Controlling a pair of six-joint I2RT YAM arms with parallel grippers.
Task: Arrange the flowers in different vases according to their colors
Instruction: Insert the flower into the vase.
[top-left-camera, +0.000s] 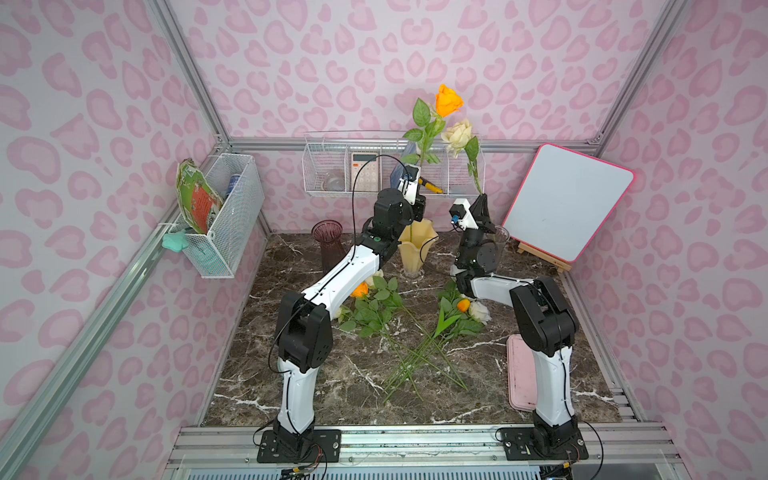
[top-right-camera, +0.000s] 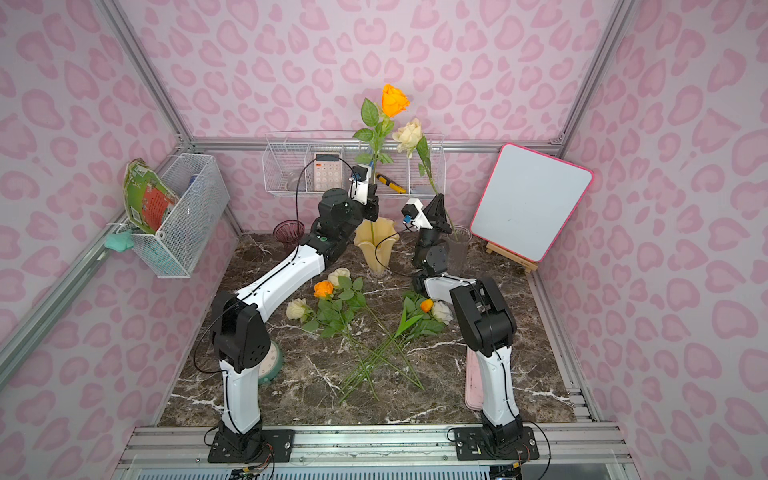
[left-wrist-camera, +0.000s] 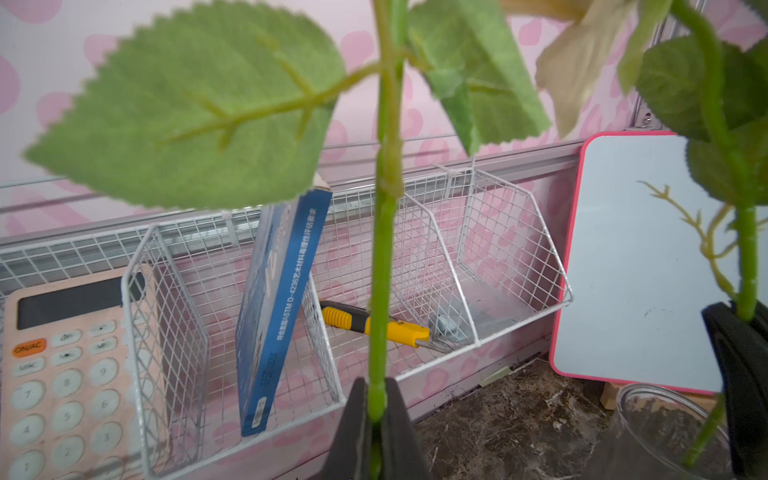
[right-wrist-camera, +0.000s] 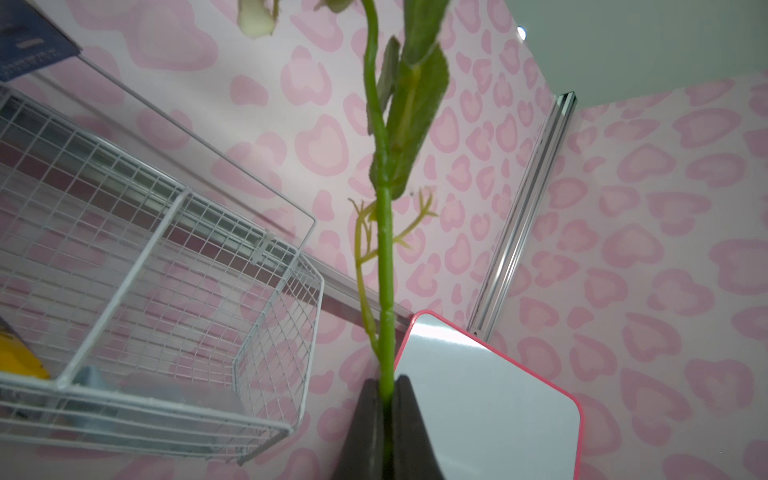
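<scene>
The cream-yellow rose's stem goes deeper down through the opening of the clear glass vase (top-right-camera: 460, 234) next, then my right gripper releases it, as its tip already hangs inside the vase's rim.
My left gripper (top-left-camera: 420, 195) (left-wrist-camera: 377, 386) is shut on the green stem of an orange rose (top-left-camera: 448, 100), held upright. The stem's lower end dips into the creamy yellow vase (top-left-camera: 417, 249). My right gripper (top-left-camera: 482, 197) (right-wrist-camera: 386, 382) is shut on the stem of a cream-yellow rose (top-left-camera: 458, 133). That stem's tip reaches into the clear glass vase (top-left-camera: 502, 243) (left-wrist-camera: 656, 428). The dark purple vase (top-left-camera: 328, 243) stands empty at the back left. Several flowers lie crossed on the marble: an orange rose (top-right-camera: 323, 289), cream roses (top-right-camera: 297, 308), an orange bud (top-right-camera: 426, 305) and a white rose (top-right-camera: 442, 311).
A white wire basket (top-left-camera: 316, 183) on the back wall holds a calculator (top-left-camera: 364, 170), a blue book (left-wrist-camera: 278, 299) and a yellow cutter (left-wrist-camera: 374, 324). Another basket (top-left-camera: 224, 216) hangs on the left wall. A pink-edged whiteboard (top-left-camera: 569, 203) stands back right, a pink tray (top-left-camera: 519, 374) front right.
</scene>
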